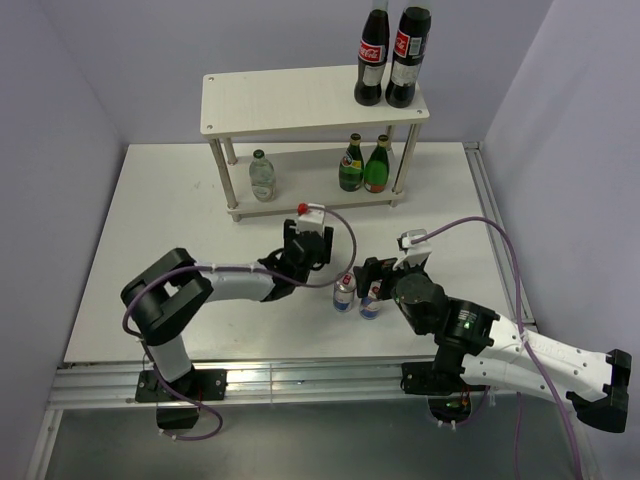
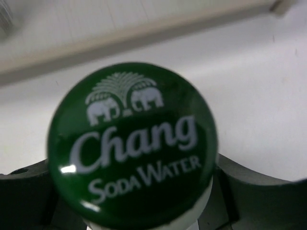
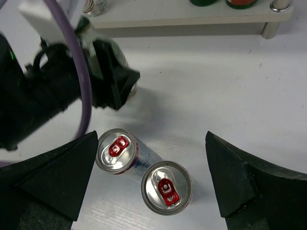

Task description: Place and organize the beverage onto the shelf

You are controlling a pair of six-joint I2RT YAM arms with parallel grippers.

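Observation:
The left gripper moves outward next into that gap between the clear bottle and the dark green ones on the lower board, then opens.
The shelf stands at the back of the table. On its lower board stand a clear green-capped bottle and two dark green bottles. In front of the shelf my left gripper is shut on another clear bottle. Its green "Chang Soda Water" cap fills the left wrist view, with a finger close on each side. Two slim cans stand upright side by side on the table. My right gripper hovers over them, open, with both cans between its fingers and touching neither.
Two tall cola bottles stand at the right end of the shelf's top board. The shelf's lower board runs just beyond both grippers. The left gripper sits close to the upper left of the cans.

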